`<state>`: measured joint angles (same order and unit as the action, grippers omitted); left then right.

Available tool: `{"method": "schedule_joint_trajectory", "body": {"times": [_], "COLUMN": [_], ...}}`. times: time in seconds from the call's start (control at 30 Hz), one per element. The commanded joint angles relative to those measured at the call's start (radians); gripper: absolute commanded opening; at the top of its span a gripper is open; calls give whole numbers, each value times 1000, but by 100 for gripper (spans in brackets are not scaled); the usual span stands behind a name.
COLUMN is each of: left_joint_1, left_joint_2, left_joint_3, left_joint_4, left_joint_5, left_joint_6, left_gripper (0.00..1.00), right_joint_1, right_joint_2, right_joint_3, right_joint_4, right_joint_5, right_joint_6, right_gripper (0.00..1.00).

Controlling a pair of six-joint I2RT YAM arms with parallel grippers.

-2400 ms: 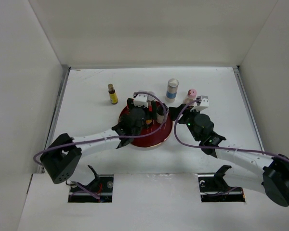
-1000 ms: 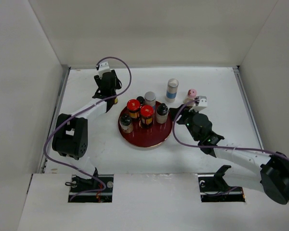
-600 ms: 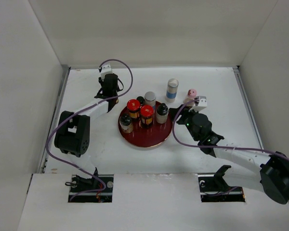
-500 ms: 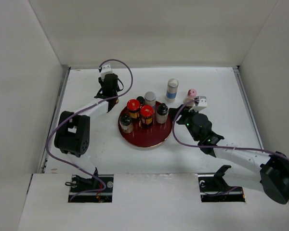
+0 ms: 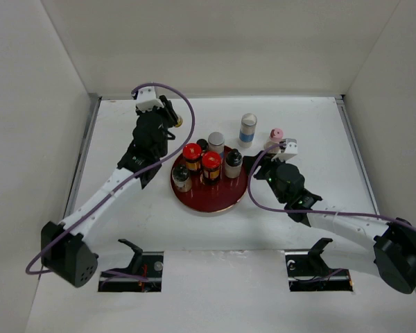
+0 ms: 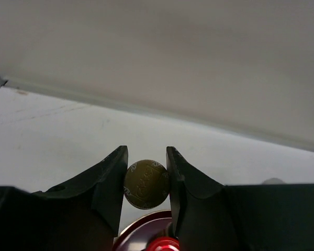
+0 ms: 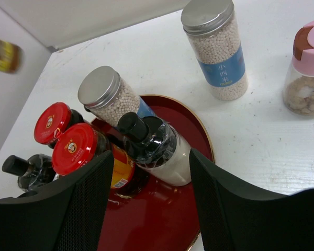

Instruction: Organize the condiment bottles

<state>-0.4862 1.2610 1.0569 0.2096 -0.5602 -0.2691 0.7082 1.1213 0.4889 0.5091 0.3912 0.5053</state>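
Note:
My left gripper needs to move back next, lower the bottle and let it go, because the plate's bare patch in front of the red-lidded jars is lower and farther back than the gripper.
My left gripper (image 5: 170, 121) is shut on the yellowish bottle (image 6: 146, 184), whose gold cap sits between the jaws, lifted above the table behind the plate's left side. On the dark-red plate (image 5: 211, 200) stand two red-lidded jars (image 5: 192, 151), a small dark black-capped bottle (image 5: 182, 177), a silver-lidded jar (image 5: 215, 141) and a white-bodied black-capped bottle (image 7: 159, 146). My right gripper (image 7: 150, 156) stands open at the plate's right edge, facing that white-bodied bottle. A white-and-blue cylinder (image 5: 247, 128) and a pink-capped jar (image 5: 276, 136) stand on the table behind it.
White walls close the table on the left, back and right. A raised rail (image 5: 85, 149) runs along the left edge. The right wrist view shows the held yellowish bottle (image 7: 2, 54) blurred at upper left.
The left gripper closed on the yellowish bottle at the back left and lifted it off the table, the arm swinging up. The right arm has stayed put.

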Motion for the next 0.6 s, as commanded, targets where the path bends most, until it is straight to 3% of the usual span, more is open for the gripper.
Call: {"method": "schedule_joint_trajectory", "body": {"times": [0.0,0.27,0.57], "left_joint_1": [-93,-332,-479], "left_joint_2": [-115,-285,-374], "left_joint_3": [-41,-161,-224], "left_joint_4": [90,-28,-104], "left_joint_5": [-33,-104,-130], "left_joint_6": [44,31,5], "left_gripper": [20,20,20], "right_joint_1": [10,10,10], "right_joint_2": [-23,-37,-29], "right_joint_3": [16,7,11], "right_joint_4": [54,55,55], "right_joint_5": [-2,-2,8], "right_joint_6": [-5,1,-8], "right_gripper": [64,65,65]}}
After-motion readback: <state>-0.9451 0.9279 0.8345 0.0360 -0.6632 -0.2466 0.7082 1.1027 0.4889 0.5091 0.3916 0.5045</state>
